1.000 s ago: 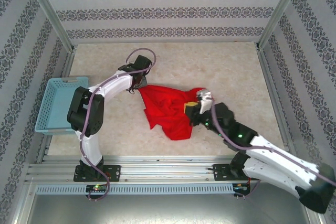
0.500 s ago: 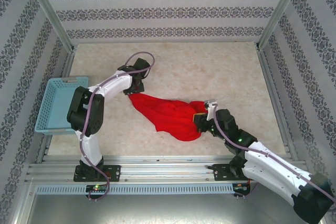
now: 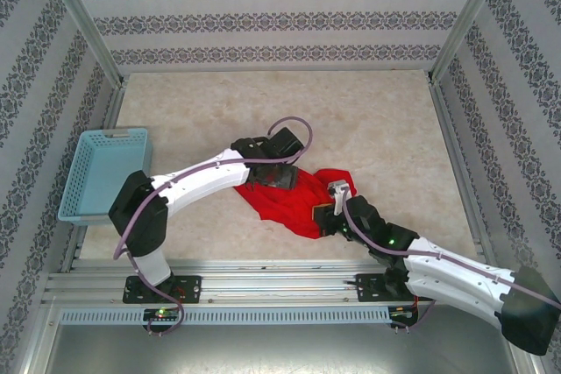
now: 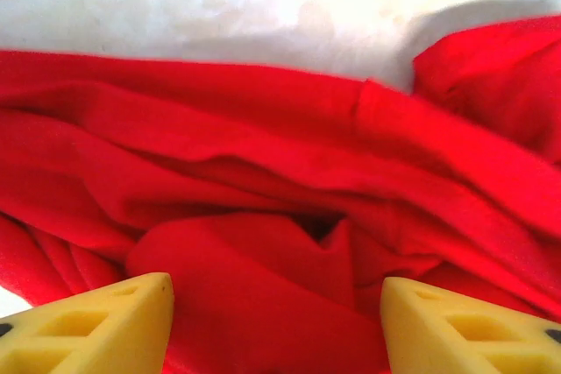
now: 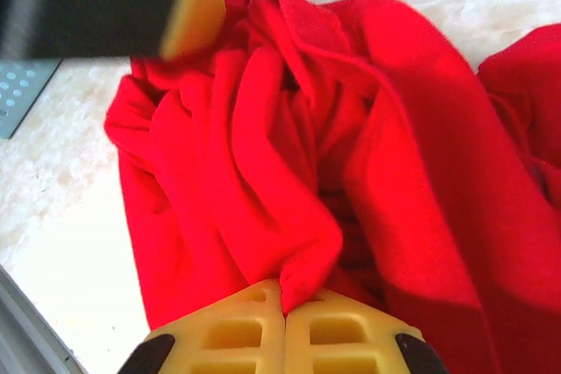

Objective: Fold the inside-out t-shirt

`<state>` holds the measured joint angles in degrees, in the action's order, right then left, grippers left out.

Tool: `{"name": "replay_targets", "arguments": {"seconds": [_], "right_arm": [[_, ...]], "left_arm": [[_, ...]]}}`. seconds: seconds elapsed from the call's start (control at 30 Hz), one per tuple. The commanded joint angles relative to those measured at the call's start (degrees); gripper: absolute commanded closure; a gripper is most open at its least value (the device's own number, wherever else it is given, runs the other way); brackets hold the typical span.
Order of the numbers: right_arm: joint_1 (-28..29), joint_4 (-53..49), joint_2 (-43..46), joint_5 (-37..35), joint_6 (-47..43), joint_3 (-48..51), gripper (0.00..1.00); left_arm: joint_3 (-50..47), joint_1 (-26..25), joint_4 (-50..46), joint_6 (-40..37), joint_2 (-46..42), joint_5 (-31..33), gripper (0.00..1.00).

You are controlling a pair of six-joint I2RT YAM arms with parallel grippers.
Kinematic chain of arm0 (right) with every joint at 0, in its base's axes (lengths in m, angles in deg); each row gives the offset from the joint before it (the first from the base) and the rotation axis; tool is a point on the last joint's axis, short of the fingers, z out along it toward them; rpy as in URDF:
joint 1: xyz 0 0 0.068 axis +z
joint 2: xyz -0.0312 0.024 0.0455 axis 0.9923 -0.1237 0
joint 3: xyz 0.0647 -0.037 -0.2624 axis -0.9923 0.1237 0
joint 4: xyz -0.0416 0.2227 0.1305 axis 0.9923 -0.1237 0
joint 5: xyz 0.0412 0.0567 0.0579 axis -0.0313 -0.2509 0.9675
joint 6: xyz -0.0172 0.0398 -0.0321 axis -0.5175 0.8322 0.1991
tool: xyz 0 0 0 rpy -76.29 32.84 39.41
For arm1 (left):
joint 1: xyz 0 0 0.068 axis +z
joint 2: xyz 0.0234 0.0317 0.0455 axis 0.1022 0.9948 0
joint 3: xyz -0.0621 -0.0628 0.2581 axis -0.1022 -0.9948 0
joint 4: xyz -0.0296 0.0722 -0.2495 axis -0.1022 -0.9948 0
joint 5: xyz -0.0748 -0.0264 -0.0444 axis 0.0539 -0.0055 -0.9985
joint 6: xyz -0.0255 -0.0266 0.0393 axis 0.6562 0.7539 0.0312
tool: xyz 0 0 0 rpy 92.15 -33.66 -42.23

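My right gripper draws the raised fold of the t-shirt [image 3: 296,208] away from the basket next, then releases it atop the table, because the t-shirt lies in a crumpled heap.
The red t-shirt [image 3: 296,208] lies bunched in a crumpled heap near the table's front middle. My left gripper [image 3: 277,178] hovers over its far edge, and its yellow fingertips [image 4: 88,330] stand wide apart with only loose folds of the t-shirt [image 4: 263,181] below them. My right gripper [image 3: 323,213] is at the heap's right side. In the right wrist view it [image 5: 285,304] is shut on a raised fold of the t-shirt [image 5: 263,146]. A yellow finger [image 5: 195,6] of the left gripper shows at that view's top left.
A light blue mesh basket [image 3: 101,172] sits at the table's left edge. Patterned walls and metal frame posts [image 3: 83,24] enclose the beige tabletop [image 3: 377,120]. Aluminium rails [image 3: 263,282] run along the near edge.
The left arm swung right and nearer, from the shirt's far left corner to above the heap, and now holds nothing. The spread cloth drew into a tighter bunch by the right gripper.
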<state>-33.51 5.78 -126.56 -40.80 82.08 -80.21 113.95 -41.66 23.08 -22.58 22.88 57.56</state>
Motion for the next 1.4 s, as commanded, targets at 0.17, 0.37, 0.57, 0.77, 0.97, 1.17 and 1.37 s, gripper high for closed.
{"name": "replay_targets", "arguments": {"seconds": [0.17, 0.37, 0.57, 0.77, 0.97, 1.17, 1.37], "right_arm": [[0.54, -4.3, 2.75, -5.38, 0.09, -1.43, 1.0], [0.54, -12.11, 7.91, -8.4, -4.1, -5.49, 1.0], [0.54, -20.81, 16.78, -9.91, -5.81, -8.21, 1.0], [0.54, -18.06, 19.61, -8.39, 0.26, -0.2, 1.0], [0.53, -14.31, 12.2, -6.96, 1.81, 0.92, 0.73], [-1.44, -21.18, 2.51, -6.85, -3.28, -13.07, 0.32], [-2.39, -20.55, -16.25, 1.06, -3.34, -25.18, 0.32]], "left_arm": [[-0.12, 1.48, 0.78, 0.3, 1.53, -0.05, 0.86], [3.29, 8.13, 0.32, 0.37, -2.86, 2.87, 1.0], [0.29, 21.28, 6.05, 3.05, -16.18, 0.75, 1.0], [-5.82, 22.6, 10.47, 3.67, -17.63, -6.87, 1.0], [-15.45, 17.63, 15.09, 3.19, -18.65, -9.26, 1.0], [-24.88, 15.74, 19.51, 2.2, -24.02, -10.1, 1.0], [-31.5, 14.68, 23.69, 3.17, -30.15, -11.38, 1.0]]}}
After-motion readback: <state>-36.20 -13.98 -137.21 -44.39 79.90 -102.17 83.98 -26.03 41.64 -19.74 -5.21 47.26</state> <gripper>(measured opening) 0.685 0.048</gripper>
